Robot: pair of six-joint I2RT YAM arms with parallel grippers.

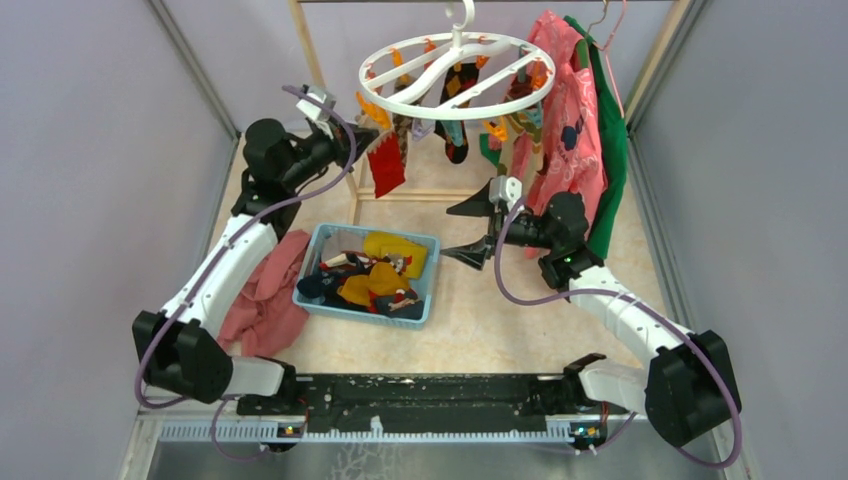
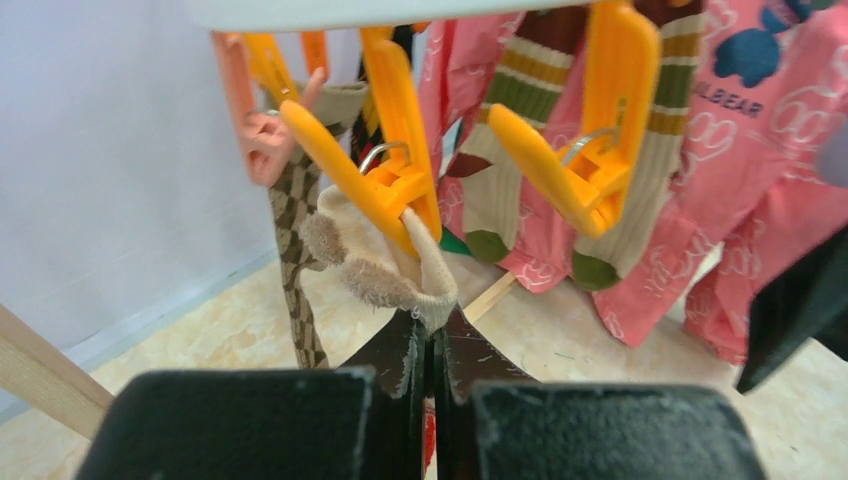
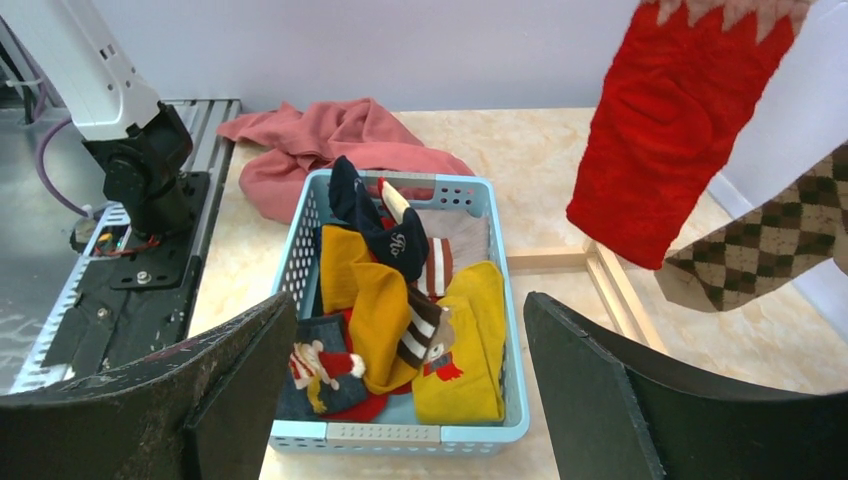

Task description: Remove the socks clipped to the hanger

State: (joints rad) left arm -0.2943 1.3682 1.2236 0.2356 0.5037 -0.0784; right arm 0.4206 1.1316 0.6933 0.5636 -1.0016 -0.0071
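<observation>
The orange clip still pinches the red sock's cuff. My right gripper will rise and shift left in the top view onto the red sock's zigzag top [image 1: 384,146] [image 3: 730,22].
The white ring hanger [image 1: 420,108] hangs at the back with several socks [image 1: 455,130] on orange clips. My left gripper [image 1: 362,140] is at its left side, shut on the cream cuff [image 2: 400,275] of a red sock [image 1: 386,165]. An orange clip [image 2: 385,170] still pinches that cuff just above my fingertips [image 2: 437,335]. The red sock also shows in the right wrist view [image 3: 670,130], beside a brown argyle sock [image 3: 770,250]. Striped socks [image 2: 500,150] hang from another clip [image 2: 590,130]. My right gripper [image 1: 470,230] is open and empty, raised well above the table, right of the basket.
A light blue basket [image 1: 360,310] in the middle holds several loose socks; its rim shows in the right wrist view [image 3: 425,432]. A pinkish-red cloth heap [image 1: 268,295] lies left of it. Pink [image 1: 570,120] and green [image 1: 610,150] garments hang at right. A wooden frame bar [image 1: 420,195] lies behind.
</observation>
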